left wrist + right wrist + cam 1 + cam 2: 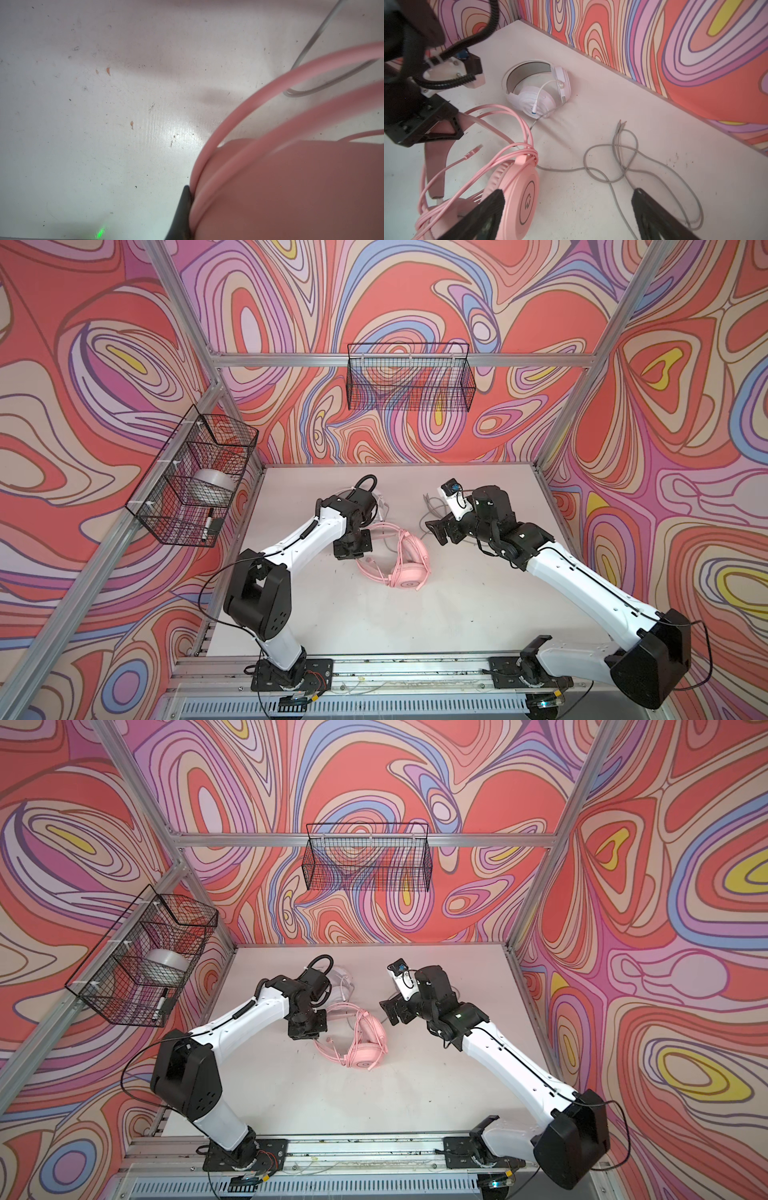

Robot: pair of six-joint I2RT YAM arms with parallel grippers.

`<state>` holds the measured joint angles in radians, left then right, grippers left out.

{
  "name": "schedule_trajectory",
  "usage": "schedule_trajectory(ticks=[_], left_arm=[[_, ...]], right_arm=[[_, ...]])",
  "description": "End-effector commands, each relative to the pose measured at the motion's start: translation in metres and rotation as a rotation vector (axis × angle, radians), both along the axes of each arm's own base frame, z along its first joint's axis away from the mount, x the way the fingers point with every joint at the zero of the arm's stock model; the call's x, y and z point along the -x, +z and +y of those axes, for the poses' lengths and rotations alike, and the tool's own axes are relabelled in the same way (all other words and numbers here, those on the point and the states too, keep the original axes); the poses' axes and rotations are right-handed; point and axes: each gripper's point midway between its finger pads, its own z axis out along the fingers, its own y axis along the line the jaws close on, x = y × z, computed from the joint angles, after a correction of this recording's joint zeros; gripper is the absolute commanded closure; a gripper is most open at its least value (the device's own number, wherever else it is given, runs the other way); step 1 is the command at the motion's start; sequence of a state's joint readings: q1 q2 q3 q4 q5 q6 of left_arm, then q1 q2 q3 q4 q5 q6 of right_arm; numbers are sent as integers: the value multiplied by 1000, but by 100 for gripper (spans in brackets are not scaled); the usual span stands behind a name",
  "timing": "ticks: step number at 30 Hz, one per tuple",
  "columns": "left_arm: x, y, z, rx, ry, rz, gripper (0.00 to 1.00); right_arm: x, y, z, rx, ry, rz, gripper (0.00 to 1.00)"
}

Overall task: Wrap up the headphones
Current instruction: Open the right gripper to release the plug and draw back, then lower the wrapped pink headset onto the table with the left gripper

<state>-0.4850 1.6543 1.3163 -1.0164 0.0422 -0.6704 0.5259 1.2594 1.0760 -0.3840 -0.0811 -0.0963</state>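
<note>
Next, my left gripper moves back and down onto the bare tabletop nearer the front bar point(340, 589) and releases the headband, since the pink cable loops around the headband.
The pink headphones point(401, 562) point(365, 1046) lie mid-table, with the pink cable point(517, 124) looped several times around the headband near one earcup point(519, 195). My left gripper point(352, 552) point(307, 1031) is shut on the pink headband point(436, 166); in the left wrist view only one of its fingers point(184, 207) shows beside the pink band. The white headphones point(542, 91) point(344, 982) lie behind, partly hidden by the left arm in both top views. Their grey cable point(623, 166) point(432, 506) sprawls loose. My right gripper point(568, 197) point(436, 531) hangs open beside the pink earcup, holding nothing.
A wire basket point(166, 506) on the left wall holds a tape roll point(212, 485) and a marker point(209, 524). Another wire basket point(411, 377) hangs on the back wall. Patterned walls close three sides; an aluminium rail point(415, 670) runs along the front.
</note>
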Motion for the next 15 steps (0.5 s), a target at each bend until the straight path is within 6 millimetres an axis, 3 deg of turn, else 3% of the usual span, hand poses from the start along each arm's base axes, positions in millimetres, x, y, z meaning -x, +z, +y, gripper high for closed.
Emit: schedule_trajectory(ticks=[1,15], left_arm=[[1,6,2,71,42,-45,100],[27,-32,30,90,55,-27,100]], right_arm=[[-2,-5,-10,-87,-108,48,1],[3,-35,-15,-171,-184,98,1]])
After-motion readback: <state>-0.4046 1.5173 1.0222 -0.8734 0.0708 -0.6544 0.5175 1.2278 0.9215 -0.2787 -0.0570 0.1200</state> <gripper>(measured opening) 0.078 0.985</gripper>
